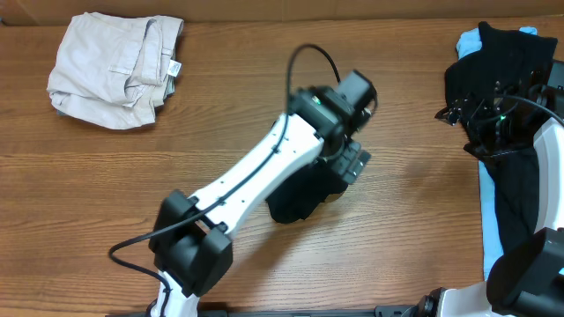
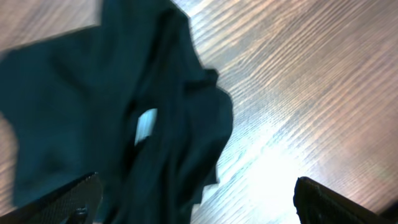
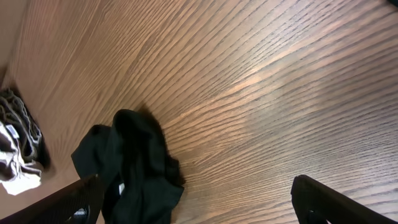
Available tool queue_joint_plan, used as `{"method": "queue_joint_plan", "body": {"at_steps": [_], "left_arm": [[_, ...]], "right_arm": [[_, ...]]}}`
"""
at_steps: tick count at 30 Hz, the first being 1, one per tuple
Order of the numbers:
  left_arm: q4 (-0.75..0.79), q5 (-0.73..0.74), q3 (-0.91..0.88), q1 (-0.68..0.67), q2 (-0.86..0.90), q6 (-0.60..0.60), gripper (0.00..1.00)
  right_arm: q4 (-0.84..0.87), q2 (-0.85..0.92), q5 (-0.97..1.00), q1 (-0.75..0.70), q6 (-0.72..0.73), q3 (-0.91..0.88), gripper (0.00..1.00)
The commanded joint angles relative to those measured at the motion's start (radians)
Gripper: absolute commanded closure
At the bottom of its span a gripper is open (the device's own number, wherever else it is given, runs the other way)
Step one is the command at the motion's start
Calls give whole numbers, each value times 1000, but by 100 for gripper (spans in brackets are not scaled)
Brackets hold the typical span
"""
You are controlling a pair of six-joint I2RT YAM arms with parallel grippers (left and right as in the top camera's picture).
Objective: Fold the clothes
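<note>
My left gripper lowers to the crumpled T-shirt's edge facing the pile next and closes, since that edge still lies below my gripper's open fingers.
A crumpled black T-shirt (image 1: 300, 198) lies mid-table, partly under my left arm. My left gripper (image 1: 351, 163) hovers at its upper right edge, open and empty. In the left wrist view the T-shirt (image 2: 112, 112) fills the left side, running under the left finger (image 2: 68, 199), and the left gripper (image 2: 196, 199) stands wide. My right gripper (image 1: 458, 97) is open at the right edge, over a black garment (image 1: 511, 53) lying on a light-blue one (image 1: 471, 40). In its wrist view the right gripper (image 3: 196, 199) holds nothing, with the T-shirt (image 3: 134, 168) at lower left. Beige trousers (image 1: 115, 70) lie folded at the back left.
The wooden table (image 1: 423, 220) shows bare between the T-shirt and the pile on the right. The left arm's white link (image 1: 256, 167) crosses the middle diagonally. The beige trousers (image 3: 15, 149) show at the far left of the right wrist view.
</note>
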Motion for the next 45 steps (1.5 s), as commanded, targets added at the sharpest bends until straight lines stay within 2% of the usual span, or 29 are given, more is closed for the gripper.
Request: {"method": "queue_joint_plan", "body": {"at_steps": [1,6,10,17,20,24,26,27,31,35,41,45], "left_arm": [[68,-60,-103,-44,43,-49,0],[102,-155,-156,-69,100,17,0],[103,-232,-156,-56,170,25,0],[86,-228,-156,-5,260,26,0],[71,-230,-156,10,271,26,23],[64,-231,-156,28,270,26,78],[56,-231,-156,37,270,26,93],[48,-232,-154,40,270,26,96],[7,-312,-128,55,269,24,96],[-101,-451,-25,80,269,3,96],[-277,-601,251,164,269,-28,96],[-365,-617,477,256,269,-28,96]], "right_arm": [[0,-18,-2,2,-29,14,0],[-4,-18,-2,2,-29,14,0],[-11,-18,-2,2,-30,14,0],[-12,-18,-2,2,-30,14,0],[-11,-18,-1,2,-30,14,0],[-7,-18,-2,2,-30,14,0],[-5,-18,-2,2,-30,14,0],[-5,-18,-1,2,-31,14,0],[-2,-18,-1,2,-34,14,0],[-1,-18,-1,2,-34,14,0],[-2,-18,-2,3,-57,14,0],[-6,-17,-2,6,-64,14,0]]}}
